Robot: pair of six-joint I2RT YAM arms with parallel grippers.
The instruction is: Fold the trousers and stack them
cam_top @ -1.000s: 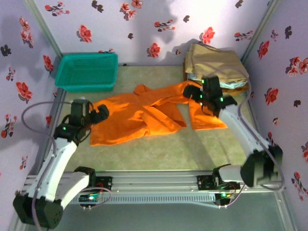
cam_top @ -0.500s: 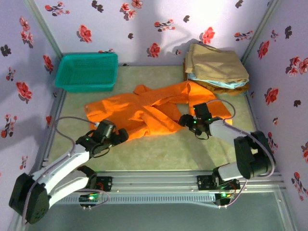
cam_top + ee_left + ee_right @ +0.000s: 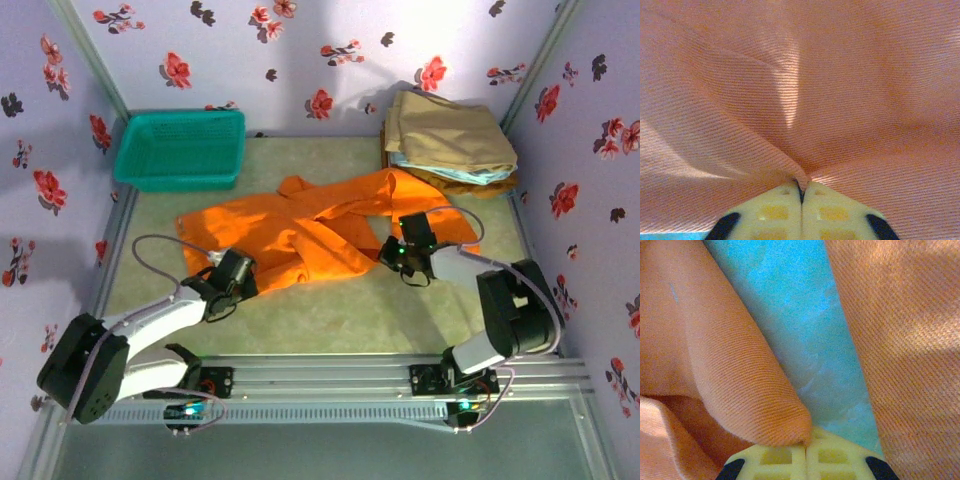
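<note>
My right gripper needs to lift the rolled fold, carry it outward over the bare gap between the legs and let go while still high above the table, as the trousers (image 3: 300, 232) are crumpled.
The bright orange trousers (image 3: 300, 232) lie crumpled and spread across the middle of the green table. My left gripper (image 3: 243, 272) sits low at their near left edge. In the left wrist view it (image 3: 801, 192) is shut, with a pinch of the orange cloth (image 3: 800, 100) puckered between the yellow fingertips. My right gripper (image 3: 392, 252) rests at the near edge between the two legs. In the right wrist view it (image 3: 806, 446) is shut on a rolled fold of the trousers (image 3: 740, 375), with bare table (image 3: 805, 325) showing beyond.
A teal basket (image 3: 180, 150) stands at the back left. At the back right lies a tan folded garment (image 3: 448, 135) on top of light blue and brown ones (image 3: 470, 176). Flowered walls close in both sides and the back. A metal rail (image 3: 320, 375) runs along the front.
Both arms have dropped from above the trousers to their near edge, and the fingers have closed on cloth. The left side of the trousers stayed in place. Little of the cloth has moved in the last half second.
</note>
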